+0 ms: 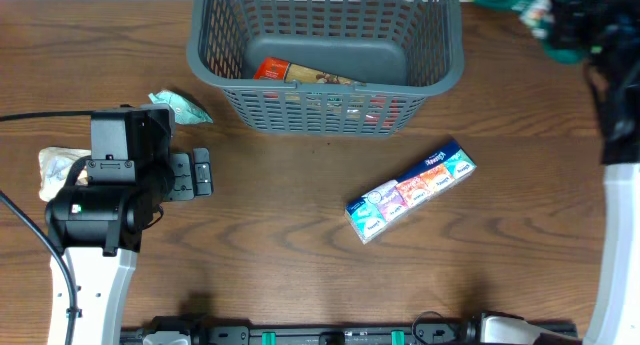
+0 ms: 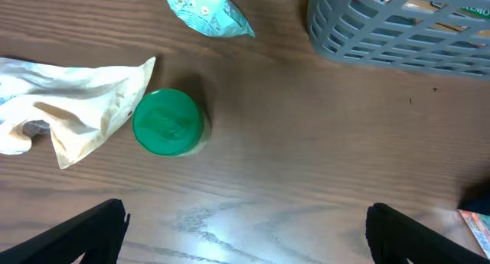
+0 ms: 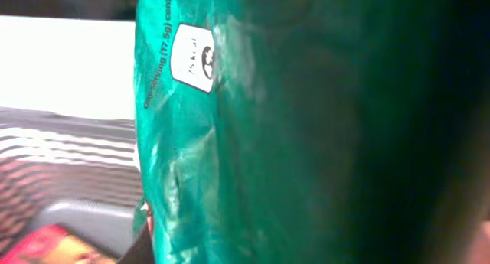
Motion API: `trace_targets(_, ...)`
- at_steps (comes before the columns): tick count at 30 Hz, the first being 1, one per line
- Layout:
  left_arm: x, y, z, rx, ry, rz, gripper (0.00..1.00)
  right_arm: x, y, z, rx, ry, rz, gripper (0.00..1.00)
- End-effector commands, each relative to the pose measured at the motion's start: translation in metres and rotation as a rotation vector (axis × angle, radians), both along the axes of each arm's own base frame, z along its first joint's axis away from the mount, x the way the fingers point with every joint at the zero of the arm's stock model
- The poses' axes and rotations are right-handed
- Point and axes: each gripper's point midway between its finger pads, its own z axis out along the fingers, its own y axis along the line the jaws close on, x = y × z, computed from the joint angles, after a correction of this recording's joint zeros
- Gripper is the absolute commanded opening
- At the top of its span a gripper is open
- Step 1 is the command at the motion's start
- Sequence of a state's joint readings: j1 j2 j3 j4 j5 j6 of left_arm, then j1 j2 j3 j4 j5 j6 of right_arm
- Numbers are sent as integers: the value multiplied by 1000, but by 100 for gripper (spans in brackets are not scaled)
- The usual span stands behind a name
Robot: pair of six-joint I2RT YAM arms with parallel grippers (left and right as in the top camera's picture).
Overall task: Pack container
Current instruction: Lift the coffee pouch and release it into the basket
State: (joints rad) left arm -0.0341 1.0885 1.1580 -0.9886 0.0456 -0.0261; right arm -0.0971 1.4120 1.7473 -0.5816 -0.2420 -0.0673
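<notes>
My right gripper will carry the green foil packet over the basket's rim, tilt down and lower inside, as the basket's bottom is bare beside the red box.
The dark grey lattice basket stands at the table's far middle, with a red box and other packs on its floor. My right gripper hovers off the basket's right rim, shut on a green foil packet that fills the right wrist view. The basket's wall shows below and left of the packet. My left gripper is open and empty over bare wood at the left. A green-lidded jar stands ahead of it, apart from the fingers.
A cream crumpled packet lies left of the jar and a teal packet lies beyond it. The basket's corner is at the far right of the left wrist view. A row of tissue packs lies right of centre.
</notes>
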Motion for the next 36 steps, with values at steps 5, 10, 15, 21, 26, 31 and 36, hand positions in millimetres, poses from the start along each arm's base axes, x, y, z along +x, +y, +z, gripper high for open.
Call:
trace_targets(5, 1, 2, 9, -2, -20, 9, 99, -17, 122, 27, -283, -169, 337, 1)
trace_targets(10, 1, 2, 9, -2, -20, 10, 98, 11, 168, -19, -483, -112, 371, 1)
trace_targets(15, 1, 2, 9, -2, -20, 9, 98, 46, 197, -89, -521, 27, 409, 1)
trace_targets(21, 1, 2, 9, -2, -20, 9, 99, 87, 209, -158, -432, 160, 365, 1)
trace_targets(26, 1, 2, 9, -2, -20, 9, 99, 90, 212, -213, -450, 298, 386, 3)
trace_targets(31, 1, 2, 8, -2, -20, 10, 98, 80, 207, -236, -470, 394, 401, 79)
trace_targets(36, 1, 2, 8, -2, -20, 10, 99, 70, 203, -169, -417, 276, 371, 99)
